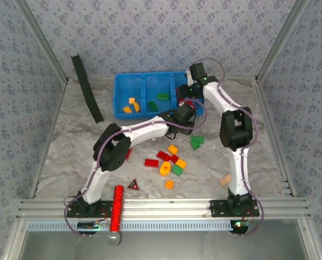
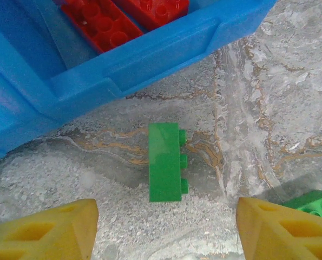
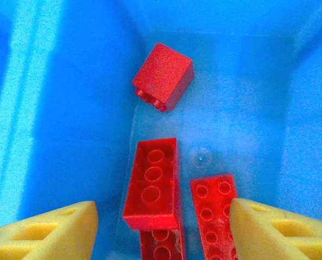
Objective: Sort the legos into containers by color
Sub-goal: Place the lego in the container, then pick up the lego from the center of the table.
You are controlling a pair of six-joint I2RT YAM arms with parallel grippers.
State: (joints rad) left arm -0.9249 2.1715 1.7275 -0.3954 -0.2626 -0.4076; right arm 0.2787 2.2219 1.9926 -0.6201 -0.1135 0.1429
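The green lego [image 2: 165,162] lies below in front of the tray's side, its long sides facing the gripper's open fingers. My left gripper comes down around it next.
The blue three-part containers tray [image 1: 119,82] stands at the back of the table. Its left part holds yellow legos [image 1: 131,105], its middle part green ones [image 1: 162,96]. My right gripper [image 1: 189,97] hovers open over the right compartment [image 3: 69,108]; below it lie several red legos, one upturned [image 3: 152,181] between the fingers but untouched. My left gripper [image 1: 183,115] hangs open just in front of the tray wall [image 2: 150,59], above a green lego [image 2: 166,161] lying on its side. Another green brick [image 2: 317,201] lies to its right. Loose red, yellow and green legos [image 1: 169,160] are scattered mid-table.
A black strap [image 1: 86,89] lies at the back left. A red glittery cylinder [image 1: 117,205] and a dark triangle [image 1: 133,184] sit near the left base, and a tan wooden block [image 1: 224,179] sits by the right arm. Patterned walls enclose the table.
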